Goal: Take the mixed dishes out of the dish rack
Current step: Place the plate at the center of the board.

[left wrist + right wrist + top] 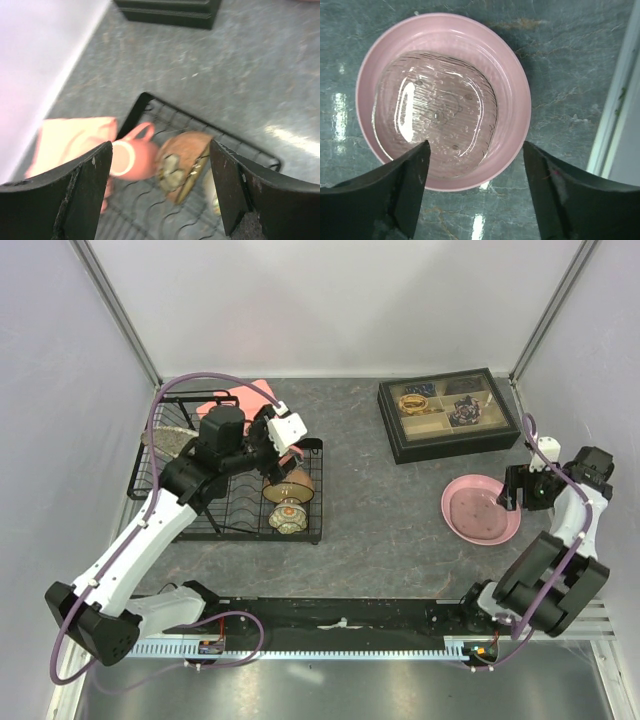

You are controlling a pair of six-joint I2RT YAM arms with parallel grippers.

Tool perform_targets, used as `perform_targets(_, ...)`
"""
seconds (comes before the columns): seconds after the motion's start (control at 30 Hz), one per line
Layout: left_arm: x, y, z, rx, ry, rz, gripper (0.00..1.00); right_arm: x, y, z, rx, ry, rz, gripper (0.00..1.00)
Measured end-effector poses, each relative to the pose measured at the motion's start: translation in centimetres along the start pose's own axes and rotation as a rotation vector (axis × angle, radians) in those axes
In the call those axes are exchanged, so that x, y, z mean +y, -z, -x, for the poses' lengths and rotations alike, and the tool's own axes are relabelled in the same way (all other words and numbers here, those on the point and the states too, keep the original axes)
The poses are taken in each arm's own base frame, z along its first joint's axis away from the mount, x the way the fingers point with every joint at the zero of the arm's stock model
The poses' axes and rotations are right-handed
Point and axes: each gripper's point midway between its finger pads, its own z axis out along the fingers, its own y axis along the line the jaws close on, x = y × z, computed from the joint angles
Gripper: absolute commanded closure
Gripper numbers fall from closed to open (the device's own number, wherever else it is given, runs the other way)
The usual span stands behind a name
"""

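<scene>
My left gripper will next swing across, turn and close on the brown-speckled white plate's exposed rim (167, 439), to its left in the top view.
The black wire dish rack (222, 518) stands at the left of the table. On its base lean a small brown bowl (291, 502) (182, 162) and a pink mug (132, 155). A brown-speckled white plate rests in the rack's tall left section. My left gripper (283, 452) (161, 185) hovers open above the mug and brown bowl and touches neither. The large pink plate (480, 508) (442, 100) lies flat on the table at the right. Just above its near rim my right gripper (522, 490) (476, 165) is open and holds nothing.
A black compartmented tray (447, 412) of trinkets sits at the back right. A pink folded cloth (235, 400) (70, 142) lies behind the rack. Walls close in on the left, back and right, and a metal rail runs along the foot of the right wall, beside the pink plate.
</scene>
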Motion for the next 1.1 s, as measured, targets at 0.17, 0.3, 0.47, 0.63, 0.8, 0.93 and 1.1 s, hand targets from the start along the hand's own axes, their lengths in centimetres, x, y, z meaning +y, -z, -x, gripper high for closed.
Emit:
perform_targets(0.17, 2.6, 1.9, 0.1, 0.061, -0.115, 0.09, 0.15, 1.5, 3.2, 1.9, -0.089, 0.07, -0.031, 0.04)
perform_targets(0.3, 5.2, 4.2, 0.6, 0.109, -0.207, 0.155, 0.15, 3.0, 5.2, 3.2, -0.141, 0.12, -0.029, 0.02)
perform_targets(0.47, 7.9, 7.7, 0.3, 0.185, -0.333, 0.2, 0.15, 4.7, 5.6, 3.1, -0.138, 0.136, 0.039, 0.02)
perform_targets(0.63, 9.2, 11.3, -1.3, 0.294, -0.439, 0.189, 0.15, 6.0, 5.3, 2.6, -0.118, 0.141, 0.099, 0.02)
perform_targets(0.8, 10.4, 13.6, -3.3, 0.397, -0.511, 0.166, 0.15, 6.7, 5.0, 2.6, -0.114, 0.148, 0.137, 0.02)
perform_targets(0.93, 11.4, 14.8, -5.0, 0.467, -0.541, 0.121, 0.15, 6.8, 4.5, 2.4, -0.102, 0.146, 0.158, 0.02)
perform_targets(1.1, 11.4, 14.8, -7.3, 0.529, -0.588, 0.021, 0.14, 6.9, 4.4, 2.5, -0.104, 0.15, 0.169, 0.02)
